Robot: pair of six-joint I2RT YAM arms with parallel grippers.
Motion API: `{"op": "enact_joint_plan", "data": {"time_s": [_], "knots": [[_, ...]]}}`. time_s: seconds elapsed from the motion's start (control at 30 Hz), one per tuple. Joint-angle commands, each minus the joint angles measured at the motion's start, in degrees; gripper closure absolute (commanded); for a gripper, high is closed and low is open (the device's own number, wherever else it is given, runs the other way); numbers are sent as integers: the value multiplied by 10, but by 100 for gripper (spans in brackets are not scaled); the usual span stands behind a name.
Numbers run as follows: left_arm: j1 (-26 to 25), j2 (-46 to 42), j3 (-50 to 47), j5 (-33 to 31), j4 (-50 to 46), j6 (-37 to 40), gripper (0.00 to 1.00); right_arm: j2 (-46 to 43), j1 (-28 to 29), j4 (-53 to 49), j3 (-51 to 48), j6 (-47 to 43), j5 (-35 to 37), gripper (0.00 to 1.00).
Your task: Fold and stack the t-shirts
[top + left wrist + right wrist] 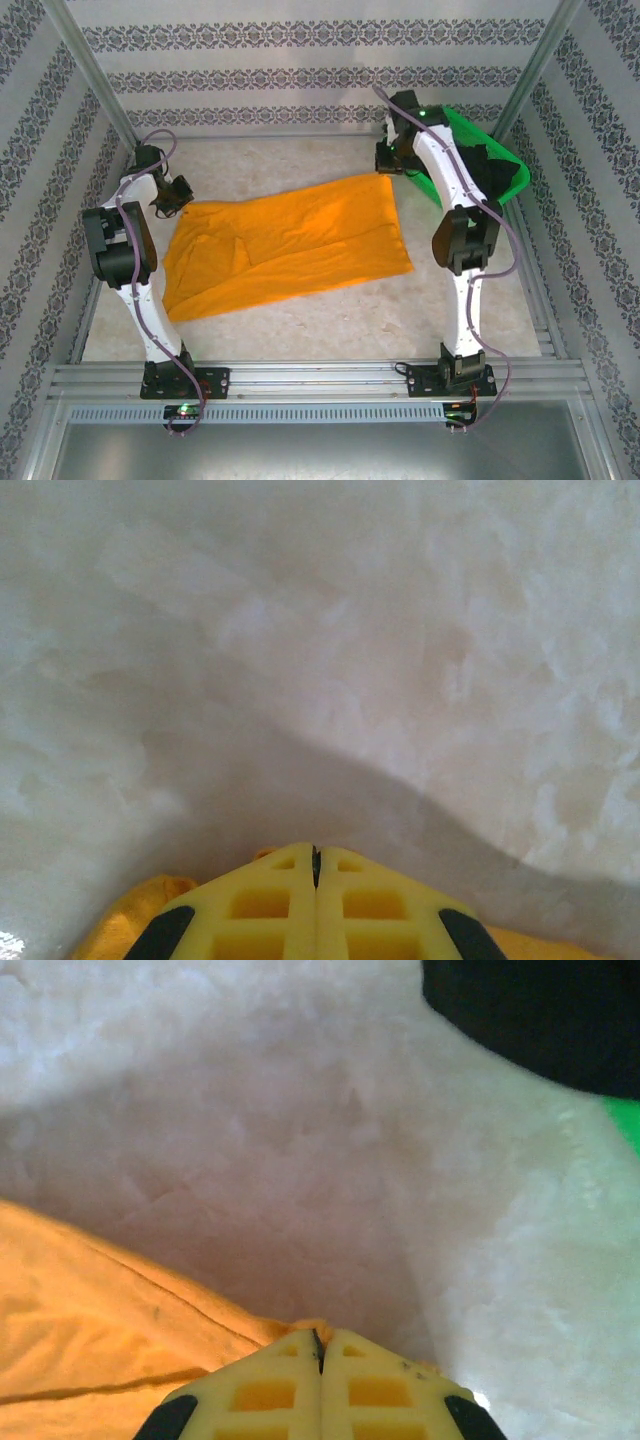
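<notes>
My right gripper should next carry the t-shirt's far corner back over the t-shirt to the fold's end by the t-shirt's basket-side edge (394, 227) and let go there, as this fold of the t-shirt isn't finished yet.
The mustard-orange t-shirt (285, 245) lies spread across the middle of the table, wrinkled on its left half. My left gripper (181, 198) sits at its far left corner, jaws shut on the cloth; in the left wrist view orange fabric (140, 910) bulges beside the closed yellow fingers (270, 900). My right gripper (388, 168) is at the far right corner, shut on the shirt's hem (150, 1320), a tuft of cloth showing at the fingertips (300, 1365). Black t-shirts (495, 165) lie in the green basket (515, 175).
The green mesh basket stands at the back right, close behind the right arm. Patterned walls and metal posts (90, 75) enclose the table. Bare pale tabletop (330, 320) lies in front of the shirt. A dark cloth (540, 1010) shows at the right wrist view's top.
</notes>
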Motion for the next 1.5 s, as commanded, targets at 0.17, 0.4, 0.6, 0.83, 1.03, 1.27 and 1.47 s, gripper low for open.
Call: {"op": "enact_joint_plan", "data": {"time_s": [0.17,0.4,0.6,0.83,1.03,1.27,1.47], "knots": [[-11,-71,-74,37,47,-21,100,-62,-12,252,-250,20,2,100],[-23,-145,-161,30,97,-62,100,-5,-22,304,-195,-8,-9,100],[-29,-238,-244,4,118,-68,100,1,-27,340,-192,-40,-12,100],[-29,-370,-364,-30,95,-59,100,-72,-52,377,-300,-63,-47,100],[-29,-461,-471,-27,93,-95,100,-164,-89,460,-472,-38,-82,100],[-29,-537,-532,-54,78,-120,100,-157,-68,447,-474,-40,-83,100],[-29,-573,-537,-86,58,-126,100,-205,-53,466,-548,-29,-25,99]]}}
